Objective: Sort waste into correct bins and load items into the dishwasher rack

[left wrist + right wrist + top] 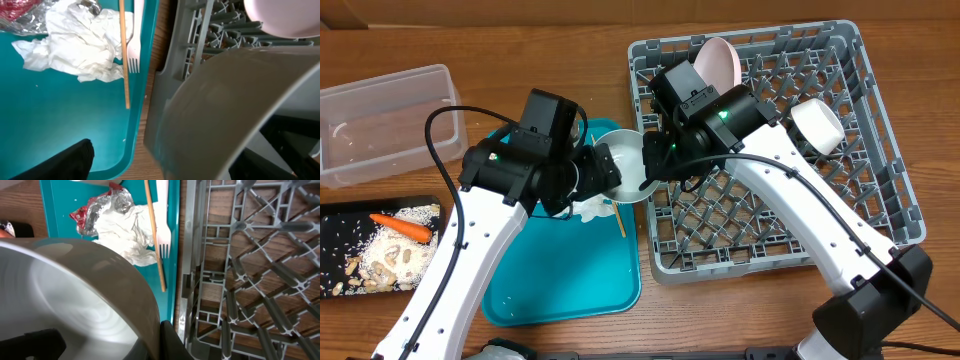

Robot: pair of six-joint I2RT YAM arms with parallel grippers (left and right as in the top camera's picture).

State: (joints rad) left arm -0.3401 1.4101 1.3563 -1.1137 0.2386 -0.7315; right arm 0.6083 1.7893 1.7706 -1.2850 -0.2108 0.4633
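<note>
The right gripper swings over the rack next and turns. Then it lowers the bowl onto the rack's wires beside the white cup point(817, 125) and releases it, since those pegs stand empty.
A small pale grey bowl point(620, 163) hangs over the gap between the teal tray point(560, 275) and the grey dishwasher rack point(775, 160). My right gripper point(650, 165) is shut on its rim, which shows in the right wrist view point(105, 342). My left gripper point(592, 172) is open beside the bowl point(225, 110), its left finger clear of it. The white napkin point(82, 42), wooden stick point(124, 55), white fork point(133, 50) and foil wrapper point(95, 212) lie on the teal tray. The pink plate point(720, 58) and white cup point(817, 125) are in the rack.
The clear tub point(385, 120) stands at the far left. The black tray point(335, 215) in front of it holds the carrot point(402, 227) and beige food scraps point(385, 258). A pale rim point(583, 130) shows behind my left arm.
</note>
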